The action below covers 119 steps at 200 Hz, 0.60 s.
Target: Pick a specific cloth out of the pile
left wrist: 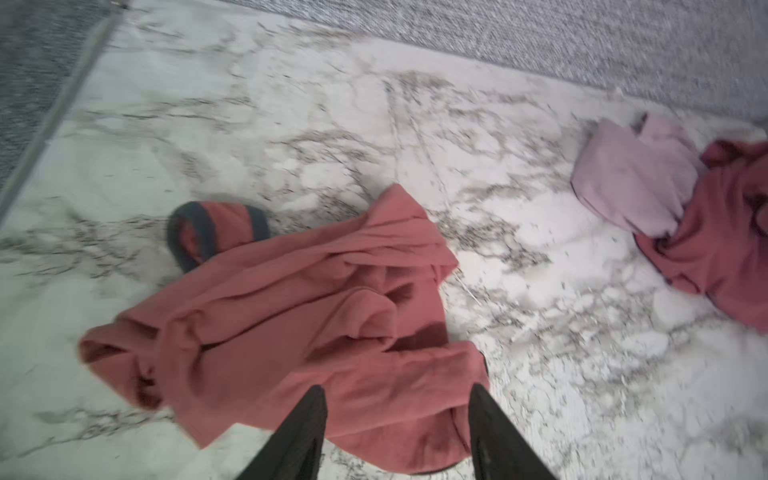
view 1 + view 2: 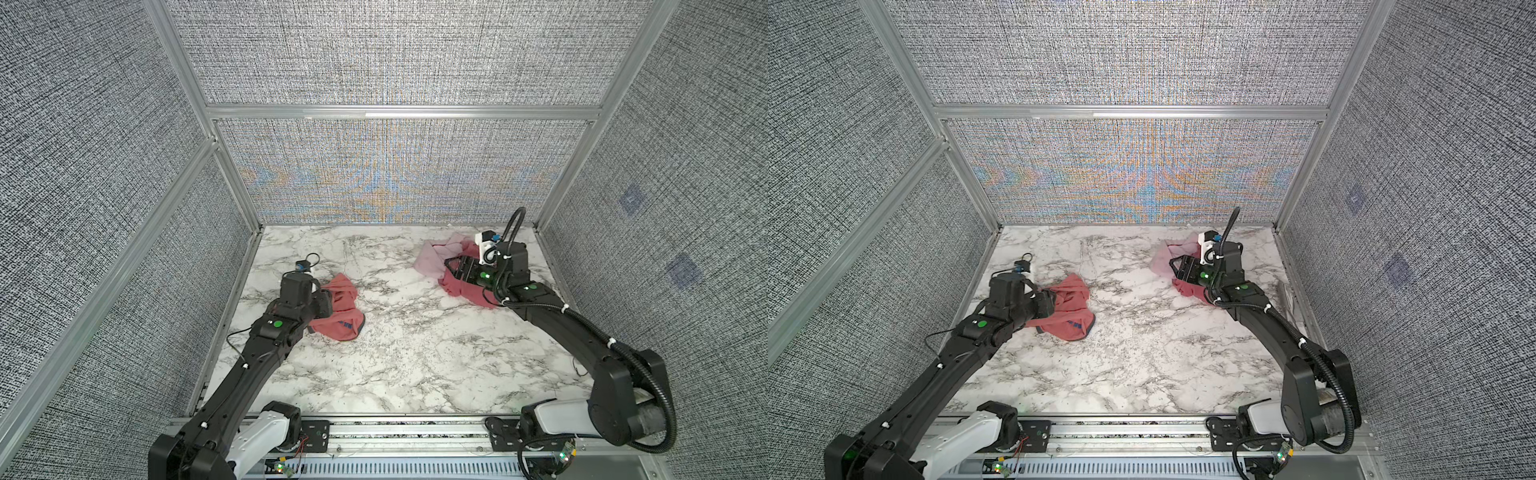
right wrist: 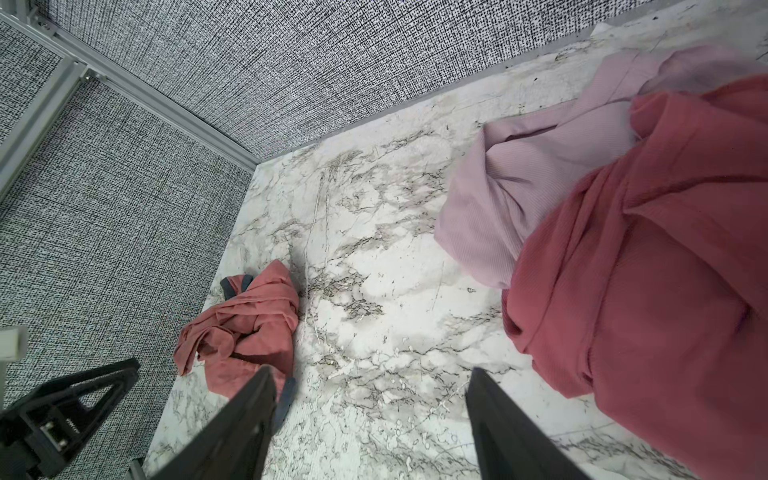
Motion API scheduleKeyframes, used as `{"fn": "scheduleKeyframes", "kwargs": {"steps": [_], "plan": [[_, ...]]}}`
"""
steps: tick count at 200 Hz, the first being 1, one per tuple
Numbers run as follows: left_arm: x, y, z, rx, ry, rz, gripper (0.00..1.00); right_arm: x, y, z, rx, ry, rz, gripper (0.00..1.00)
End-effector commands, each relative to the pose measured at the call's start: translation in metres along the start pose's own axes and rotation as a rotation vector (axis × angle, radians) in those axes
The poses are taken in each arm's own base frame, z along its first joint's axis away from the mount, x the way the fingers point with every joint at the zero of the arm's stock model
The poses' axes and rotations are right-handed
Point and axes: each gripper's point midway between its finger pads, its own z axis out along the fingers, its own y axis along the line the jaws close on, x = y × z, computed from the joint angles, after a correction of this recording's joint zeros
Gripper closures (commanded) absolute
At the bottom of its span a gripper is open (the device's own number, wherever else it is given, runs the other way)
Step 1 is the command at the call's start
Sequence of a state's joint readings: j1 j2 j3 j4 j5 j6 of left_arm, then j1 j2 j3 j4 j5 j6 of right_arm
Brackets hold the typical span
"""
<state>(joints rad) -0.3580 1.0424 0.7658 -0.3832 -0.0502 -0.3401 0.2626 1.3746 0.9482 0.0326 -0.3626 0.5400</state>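
Note:
The trimmed fold at its near corner [image 2: 357,321] [image 1: 459,390] lies below the open fingers, toward the pile. I next need to lower my left gripper across the cloth onto that fold.
The cloth [image 2: 341,321] [image 2: 1073,318], coral-pink with grey-blue trim, lies crumpled on the marble table at the left. My left gripper [image 2: 328,303] [image 2: 1051,301] hovers over it. In the left wrist view the cloth [image 1: 291,299] spreads below the left gripper [image 1: 397,388], whose jaws stand open and grip nothing. My right gripper [image 2: 451,266] [image 2: 1177,266] is at the back right over the pile. The right wrist view has the right gripper [image 3: 370,370] open at the pile, with the coral-pink cloth [image 3: 249,324] far off.
The pile at the back right holds a rose-red cloth [image 2: 461,289] [image 3: 644,270] and a pale pink cloth [image 2: 432,259] [image 3: 511,195]. Woven grey walls with aluminium frames [image 2: 249,249] close in the table [image 2: 415,353] on three sides.

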Motion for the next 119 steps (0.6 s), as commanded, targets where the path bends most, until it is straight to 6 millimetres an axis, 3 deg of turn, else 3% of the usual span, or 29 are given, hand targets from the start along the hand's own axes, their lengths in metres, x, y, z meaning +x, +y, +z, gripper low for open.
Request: {"fn": "scheduleKeyframes", "kwargs": {"steps": [1,26,47,82,119], "plan": [[0.014,-0.031,0.017,0.069,0.056,0.116,0.43,-0.006,0.005,-0.003,-0.006,-0.027,-0.004,0.26],[0.032,-0.057,0.041,0.087,0.135,0.191,0.43,-0.003,0.005,-0.003,0.006,-0.018,-0.004,0.26],[0.040,-0.066,0.055,0.116,0.160,0.203,0.42,-0.003,0.007,-0.006,0.014,-0.011,-0.016,0.26],[0.046,-0.077,0.067,0.166,0.192,0.222,0.41,0.000,0.002,-0.014,0.049,-0.017,-0.034,0.26],[0.067,-0.077,0.081,0.165,0.271,0.240,0.42,-0.001,0.004,-0.012,0.041,-0.015,-0.035,0.26]]}}
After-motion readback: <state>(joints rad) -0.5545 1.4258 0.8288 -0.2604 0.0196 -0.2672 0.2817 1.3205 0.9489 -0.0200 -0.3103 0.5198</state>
